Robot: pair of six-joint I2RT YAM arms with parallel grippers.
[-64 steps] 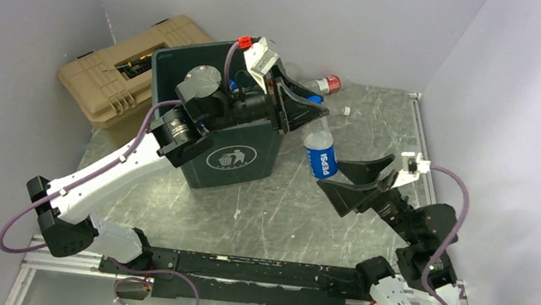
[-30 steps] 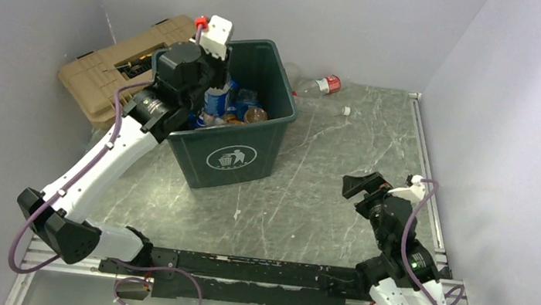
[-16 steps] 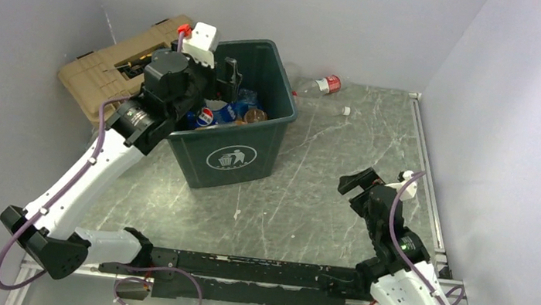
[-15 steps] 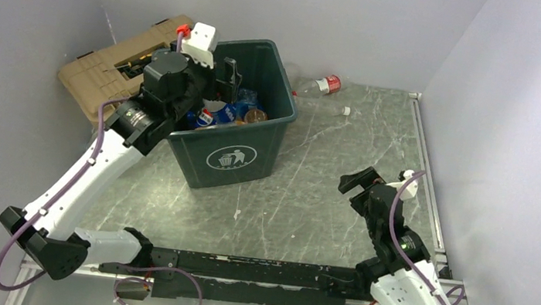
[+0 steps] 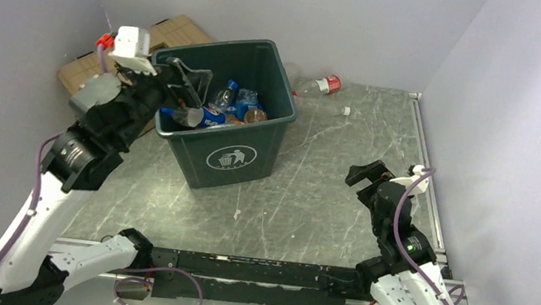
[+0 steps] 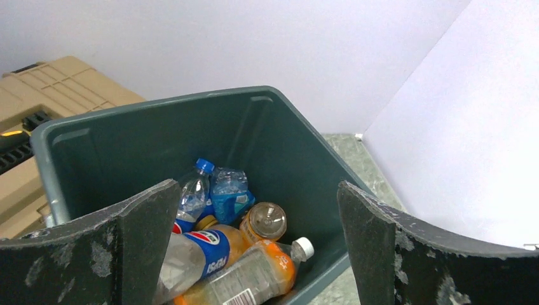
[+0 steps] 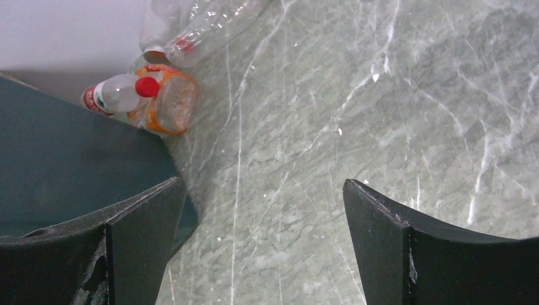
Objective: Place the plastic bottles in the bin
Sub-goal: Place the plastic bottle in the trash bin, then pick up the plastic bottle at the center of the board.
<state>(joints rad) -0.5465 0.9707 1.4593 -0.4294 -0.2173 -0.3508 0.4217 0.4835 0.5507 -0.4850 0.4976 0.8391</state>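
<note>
My right gripper will reach outward and down around the clear bottle's white cap [image 5: 346,110] next. The bottle's cap points away from the bin [image 5: 226,159].
The dark green bin [image 5: 226,159] stands at the table's back left and holds several plastic bottles [image 5: 231,106]. In the left wrist view a Pepsi bottle [image 6: 198,251], an orange bottle with a white cap [image 6: 262,272] and a blue-capped clear bottle [image 6: 193,192] lie inside the bin [image 6: 267,136]. My left gripper [image 5: 190,94] hangs open over the bin's left rim, empty [image 6: 257,248]. More bottles lie on the table behind the bin: a red-capped clear one [image 7: 117,93], an orange one [image 7: 169,105] and clear ones [image 7: 210,28]. My right gripper [image 5: 370,182] is open and empty above bare table [image 7: 260,241].
A tan ribbed hard case [image 5: 165,31] sits behind the bin's left side, against the wall. A clear bottle with a white cap [image 5: 346,110] lies on the marble table right of the bin. Walls close in the left, back and right sides.
My left gripper opened over the bin, the Pepsi bottle dropped among the others, and the arm pulled back to the left. The right arm moved down and to the side.
</note>
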